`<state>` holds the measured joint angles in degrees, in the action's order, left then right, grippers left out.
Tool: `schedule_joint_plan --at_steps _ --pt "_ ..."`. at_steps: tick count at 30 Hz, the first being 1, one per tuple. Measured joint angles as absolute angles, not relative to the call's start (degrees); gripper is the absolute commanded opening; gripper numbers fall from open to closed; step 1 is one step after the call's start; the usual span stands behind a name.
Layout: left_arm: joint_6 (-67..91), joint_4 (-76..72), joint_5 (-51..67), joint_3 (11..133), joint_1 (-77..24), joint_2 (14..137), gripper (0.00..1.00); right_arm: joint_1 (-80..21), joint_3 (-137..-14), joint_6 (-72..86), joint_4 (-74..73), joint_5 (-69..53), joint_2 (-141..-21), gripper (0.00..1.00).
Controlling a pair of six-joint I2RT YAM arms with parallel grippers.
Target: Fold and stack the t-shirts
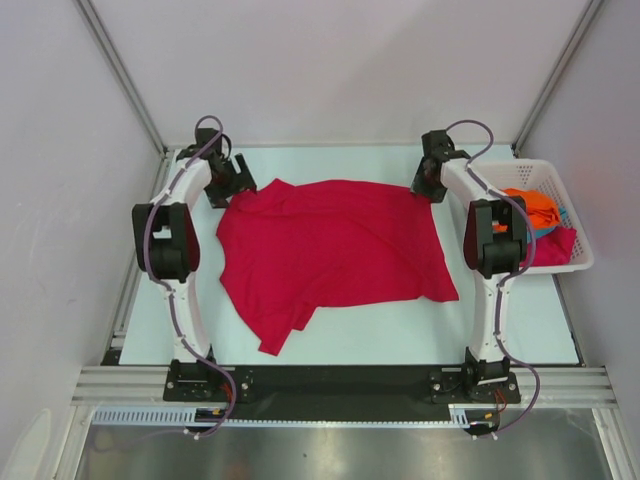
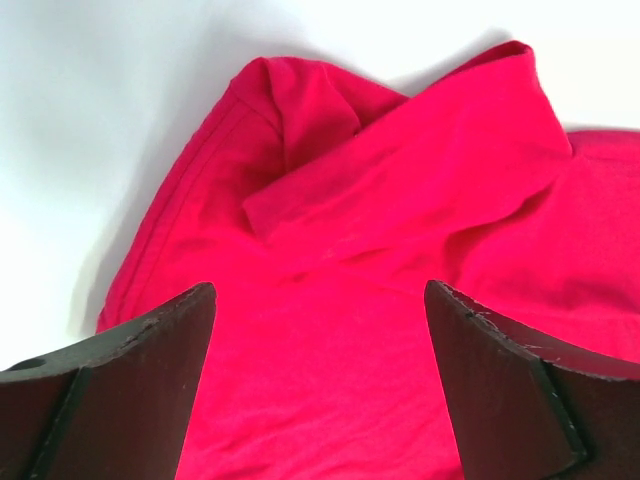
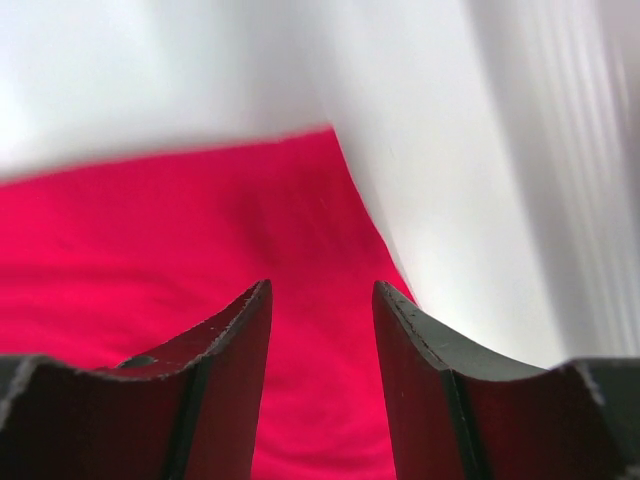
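Note:
My left gripper lowers its open fingers around the raised fold's loose end (image 1: 243, 204) (image 2: 264, 212) next. That end overlaps flatter cloth and lies below, just beyond the gripper's fingers.
A crimson red t-shirt (image 1: 335, 250) lies spread and rumpled on the white table, one corner trailing toward the front. My left gripper (image 1: 236, 192) is open over its far left corner; the left wrist view shows a folded sleeve (image 2: 400, 150) beyond my fingers (image 2: 160, 340). My right gripper (image 1: 424, 192) is open over the far right corner, with red cloth (image 3: 200, 230) between and below the fingers (image 3: 420, 340). An orange t-shirt (image 1: 530, 208), a teal one (image 1: 558, 217) and another red one (image 1: 555, 245) lie bunched in the basket.
A white slatted plastic basket (image 1: 580, 225) stands at the right edge of the table, beside the right arm. Grey walls and metal frame rails enclose the table on three sides. Bare white table (image 1: 400, 335) shows in front of the shirt.

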<state>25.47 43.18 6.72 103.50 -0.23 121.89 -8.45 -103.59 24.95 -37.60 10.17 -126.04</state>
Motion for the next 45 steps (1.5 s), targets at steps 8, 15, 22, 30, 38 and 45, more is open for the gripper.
schedule_joint_plan --at_steps 8,15,22,30,38,45 --pt "26.06 41.25 7.49 104.31 -0.23 125.29 0.86 -8.03 -116.55 24.95 -39.42 10.04 -133.69 0.51" --pt "26.11 40.84 8.03 104.31 -0.23 126.65 0.83 -7.75 -124.68 24.32 -42.13 11.14 -139.33 0.52" --pt "26.52 39.9 8.38 104.31 -0.23 127.07 0.72 -6.15 -125.16 23.7 -43.11 11.92 -140.49 0.46" --pt "27.22 39.4 9.43 104.31 -0.23 128.31 0.29 -5.17 -124.03 22.76 -42.44 11.29 -140.7 0.06" --pt "26.96 39.05 9.56 104.38 -0.23 129.01 0.0 -5.23 -122.19 21.98 -40.91 9.47 -140.7 0.0" --pt "26.89 39.27 8.47 104.53 -0.23 129.01 0.0 -5.61 -118.69 21.19 -37.36 9.19 -139.04 0.0"
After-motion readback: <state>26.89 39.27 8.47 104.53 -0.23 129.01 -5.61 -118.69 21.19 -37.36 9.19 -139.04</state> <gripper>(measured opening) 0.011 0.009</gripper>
